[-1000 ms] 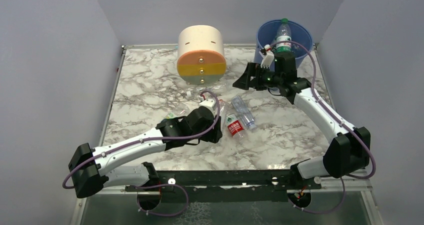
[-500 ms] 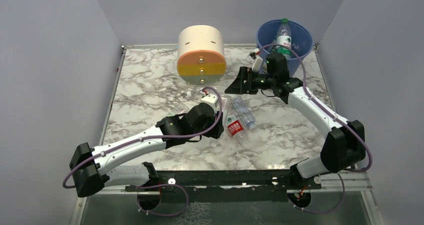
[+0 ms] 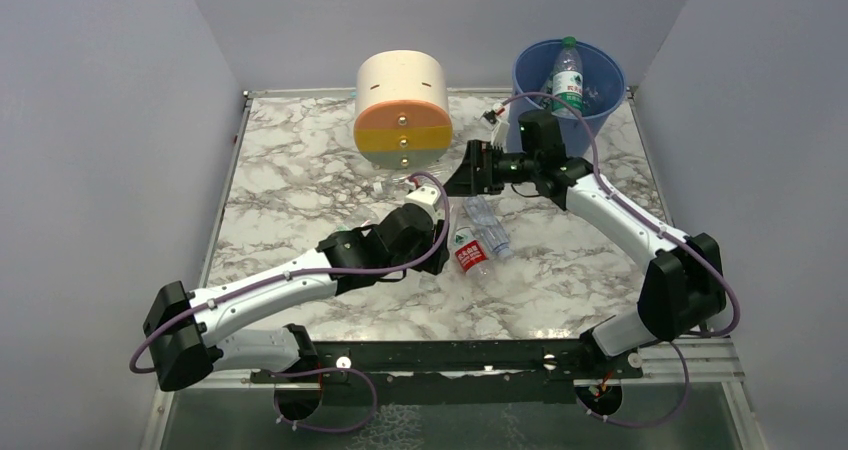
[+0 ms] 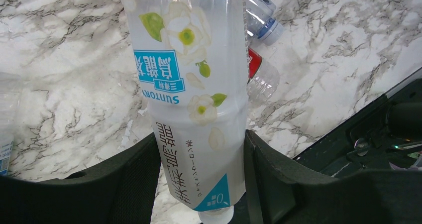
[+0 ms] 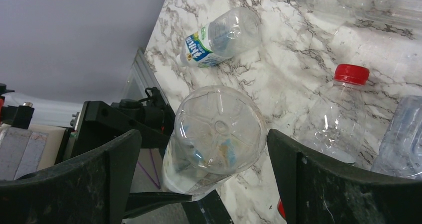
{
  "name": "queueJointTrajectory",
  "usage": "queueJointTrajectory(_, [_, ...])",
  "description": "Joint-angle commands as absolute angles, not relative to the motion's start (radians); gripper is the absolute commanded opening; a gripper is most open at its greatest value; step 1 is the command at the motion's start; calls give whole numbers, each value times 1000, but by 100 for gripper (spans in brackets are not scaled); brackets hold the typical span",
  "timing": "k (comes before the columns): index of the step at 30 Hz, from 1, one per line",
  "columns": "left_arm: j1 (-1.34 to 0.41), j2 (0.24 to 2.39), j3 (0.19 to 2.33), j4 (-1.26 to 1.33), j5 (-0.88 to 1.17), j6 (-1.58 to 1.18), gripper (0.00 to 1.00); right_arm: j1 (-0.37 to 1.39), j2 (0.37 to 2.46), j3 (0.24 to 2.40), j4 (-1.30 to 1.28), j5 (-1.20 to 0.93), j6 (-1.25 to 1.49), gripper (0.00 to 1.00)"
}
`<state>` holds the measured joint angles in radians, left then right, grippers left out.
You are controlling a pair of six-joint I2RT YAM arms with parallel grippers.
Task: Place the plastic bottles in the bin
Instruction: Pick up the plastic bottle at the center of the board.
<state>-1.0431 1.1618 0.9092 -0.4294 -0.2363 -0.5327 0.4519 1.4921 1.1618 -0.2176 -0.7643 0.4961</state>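
Next I will ease my right gripper in toward the bottle's round base and close around it, since that end stands free while my left gripper holds the end with the cap.
My left gripper is shut on a clear plastic bottle with a white flowered label, held off the table by its cap end. Its round base faces my right gripper, which is open with a finger on either side of the base; I cannot tell whether they touch. From above, both grippers meet in front of the drawer unit, left gripper and right gripper. The blue bin stands at the back right with a green-capped bottle upright in it. More bottles lie on the marble: a red-labelled bottle and a blue-capped bottle.
A cream-and-orange round drawer unit stands at the back centre. Crushed clear bottles lie in front of it, and a blue-labelled bottle lies just left of the table's centre. A red-capped bottle sits just beyond the right fingers.
My right arm has swung left, away from the bin, to the held bottle. My left gripper has raised the bottle off the table and turned it toward the right gripper.
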Motion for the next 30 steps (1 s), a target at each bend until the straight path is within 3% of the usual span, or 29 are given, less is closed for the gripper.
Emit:
queueJointTrajectory(1, [-1049, 1170, 966, -387, -271, -508, 59, 476, 1526, 1158, -223, -793, 482, 100])
queueJointTrajectory(8, [-1049, 1182, 980, -378, -271, -497, 59, 493, 1541, 1164, -232, -789, 474, 100])
queueJointTrajectory(17, [-1049, 1189, 983, -376, -267, -498, 62, 497, 1536, 1163, -214, -790, 480, 73])
queueJointTrajectory(21, [-1049, 1188, 983, -377, -268, -499, 70, 497, 1528, 1165, -211, -784, 482, 65])
queueJointTrajectory(26, [-1049, 1178, 984, -378, -276, -504, 84, 497, 1519, 1174, -219, -762, 478, 65])
queueJointTrajectory(28, [-1048, 1169, 987, -381, -278, -505, 98, 496, 1519, 1179, -223, -751, 476, 65])
queueJointTrajectory(30, [-1049, 1155, 990, -383, -279, -507, 99, 497, 1520, 1185, -230, -744, 470, 65])
